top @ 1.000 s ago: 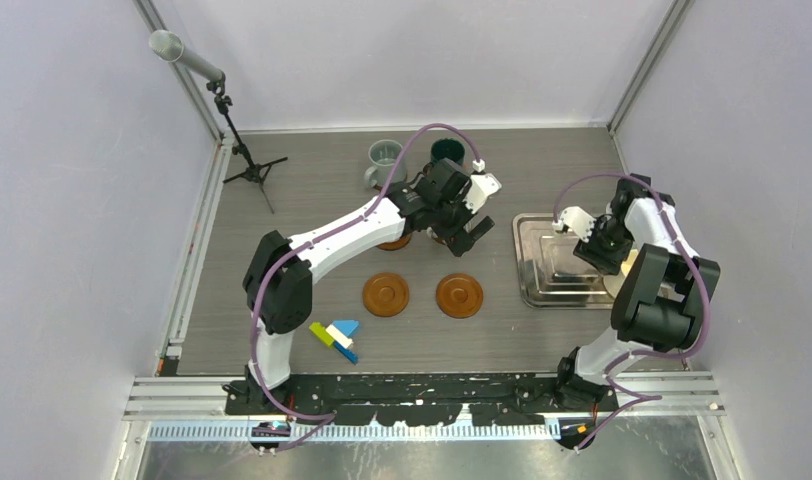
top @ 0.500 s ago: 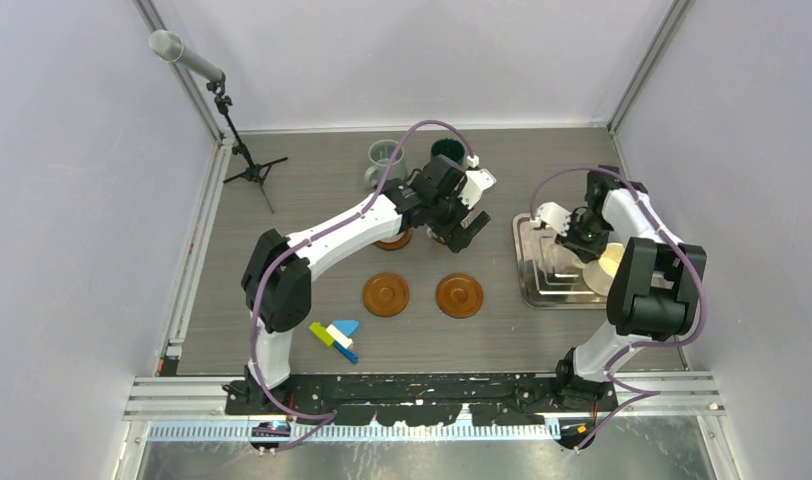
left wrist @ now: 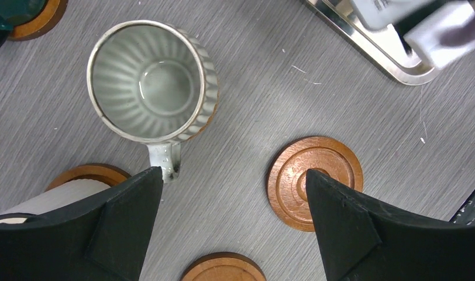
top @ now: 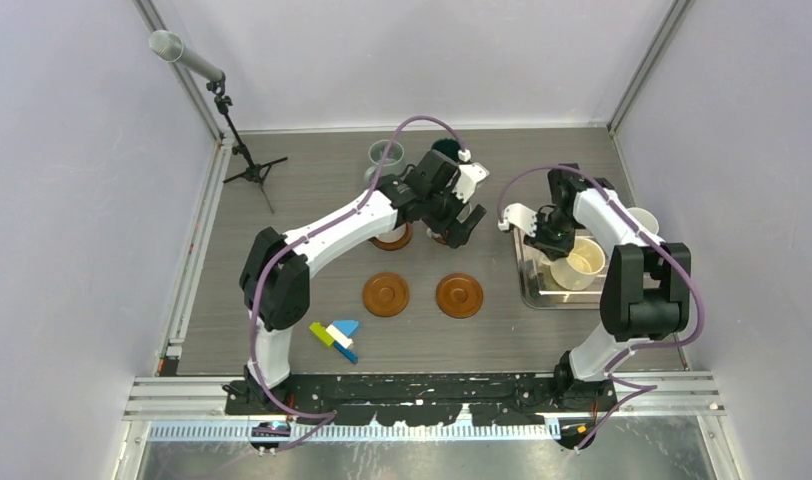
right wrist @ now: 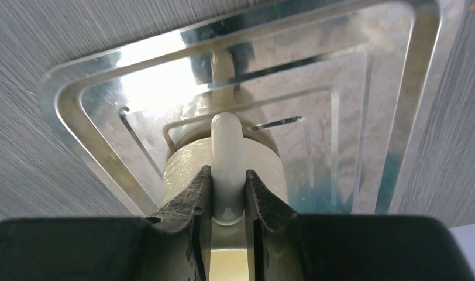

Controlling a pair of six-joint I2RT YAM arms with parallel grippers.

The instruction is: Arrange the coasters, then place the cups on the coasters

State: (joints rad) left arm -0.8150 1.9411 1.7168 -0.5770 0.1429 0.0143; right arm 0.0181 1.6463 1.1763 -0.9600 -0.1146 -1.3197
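Next, my left gripper swings across and down onto the handle of the cream cup (top: pixel 582 263), below it and to its right in the top view, as coasters lie bare.
My right gripper (right wrist: pixel 228 175) is shut on the handle of a cream cup (right wrist: pixel 188 170) over the steel tray (right wrist: pixel 364 88); from above, that cup (top: pixel 582 263) sits in the tray beside the gripper (top: pixel 554 240). My left gripper (left wrist: pixel 232 172) hangs open above the table with nothing between its fingers. Under it a ribbed grey-beige cup (left wrist: pixel 147 82) stands on a coaster, and a bare coaster (left wrist: pixel 314 175) lies to the right. A white cup (left wrist: pixel 65 196) is on a coaster at the lower left. Two bare coasters (top: pixel 386 295) (top: pixel 459 296) lie nearer the arms.
A pale grey-blue cup (top: pixel 385 155) and a dark green cup (top: pixel 444 150) stand at the back. Another white cup (top: pixel 642 220) is in the back right of the tray (top: pixel 527 285). Coloured blocks (top: pixel 334 337) lie front left. A tripod (top: pixel 247 160) stands at the back left.
My right gripper has shut on the cream cup's handle and carried the cup leftward over the tray. My left gripper stayed open and drifted slightly back and left.
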